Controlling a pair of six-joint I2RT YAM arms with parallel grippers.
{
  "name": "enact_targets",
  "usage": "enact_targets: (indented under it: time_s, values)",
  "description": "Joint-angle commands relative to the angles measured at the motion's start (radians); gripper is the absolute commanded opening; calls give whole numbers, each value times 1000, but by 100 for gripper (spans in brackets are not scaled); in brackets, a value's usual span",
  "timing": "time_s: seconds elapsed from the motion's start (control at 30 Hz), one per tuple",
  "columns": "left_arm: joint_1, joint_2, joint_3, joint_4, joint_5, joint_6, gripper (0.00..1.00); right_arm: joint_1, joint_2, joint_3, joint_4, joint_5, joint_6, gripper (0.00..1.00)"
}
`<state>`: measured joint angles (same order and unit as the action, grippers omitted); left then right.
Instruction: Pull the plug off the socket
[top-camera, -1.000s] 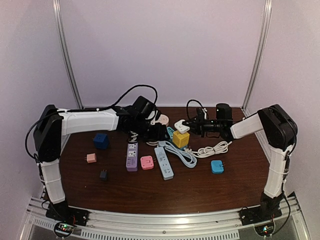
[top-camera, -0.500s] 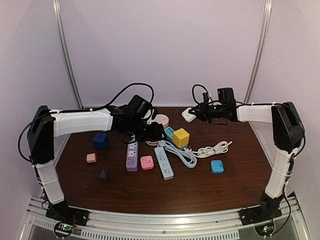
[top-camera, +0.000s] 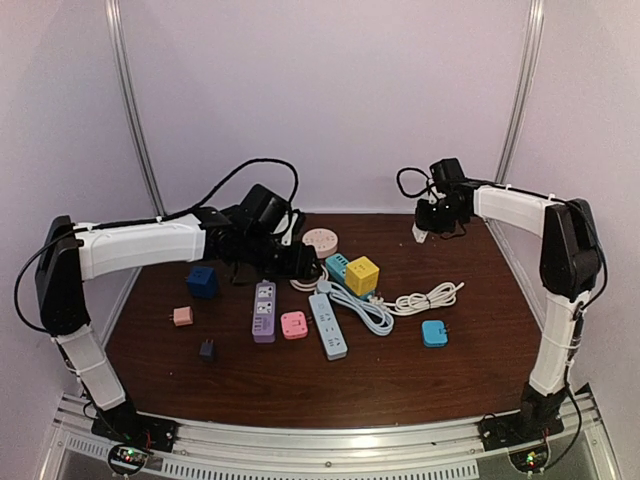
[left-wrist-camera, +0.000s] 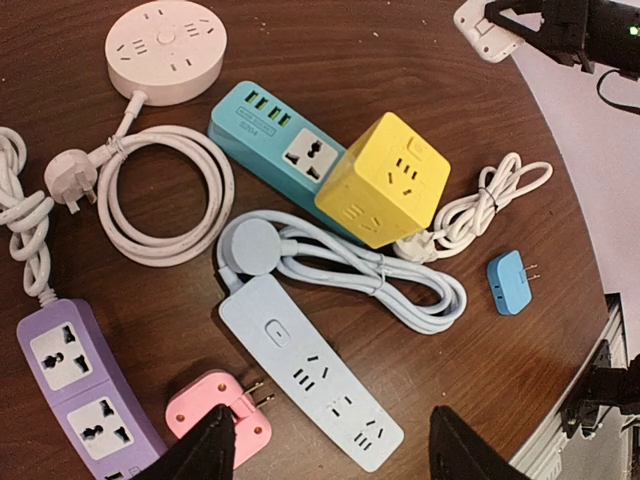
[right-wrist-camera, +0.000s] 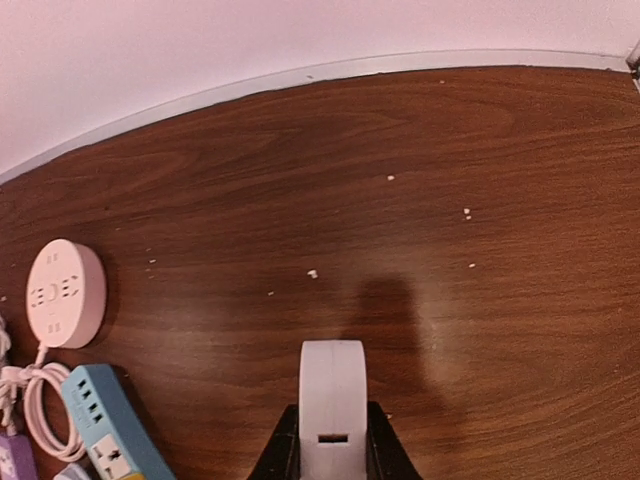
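My right gripper brings the white plug (top-camera: 420, 233) down toward the right in the top view next and releases it on the tabletop, since empty wood lies there.
My right gripper (top-camera: 424, 226) is shut on a white plug (top-camera: 420, 233) and holds it above the table's back right, well apart from the yellow cube socket (top-camera: 362, 274). In the right wrist view the plug (right-wrist-camera: 333, 400) sits between my fingers, over bare wood. My left gripper (top-camera: 300, 262) is open and empty, hovering just left of the yellow cube. In the left wrist view its gripper (left-wrist-camera: 330, 455) hangs over the light blue power strip (left-wrist-camera: 310, 370), with the yellow cube (left-wrist-camera: 385, 180) beyond and the held plug (left-wrist-camera: 490, 25) at top right.
Around the cube lie a teal socket (top-camera: 338, 266), a round white socket (top-camera: 320, 240), a purple strip (top-camera: 264, 311), a pink adapter (top-camera: 294, 325), a coiled white cable (top-camera: 428, 297) and a blue adapter (top-camera: 434, 332). A blue cube (top-camera: 202, 281) sits at left.
My right gripper has carried the white plug away from the yellow cube, to the back right. My left arm has drawn back slightly to the left.
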<state>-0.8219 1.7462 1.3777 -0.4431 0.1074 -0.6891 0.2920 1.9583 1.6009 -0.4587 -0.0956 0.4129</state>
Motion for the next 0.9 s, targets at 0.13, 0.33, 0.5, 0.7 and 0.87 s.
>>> enact_targets:
  time_s: [0.13,0.33,0.5,0.7,0.87]
  values:
    - [1,-45,-25,-5,-19,36,67,-30,165,146,-162,372,-123,7]
    - [1,-48,-30,-6,-23,31,67,-32,255,212,-196,446,-171,10]
    - [1,-47,-38,-1,-27,21,67,-31,302,224,-193,452,-187,16]
    - [1,-32,-37,4,-18,13,67,-29,336,229,-189,446,-192,19]
    - [1,-27,-37,7,-18,7,67,-21,342,230,-190,431,-191,27]
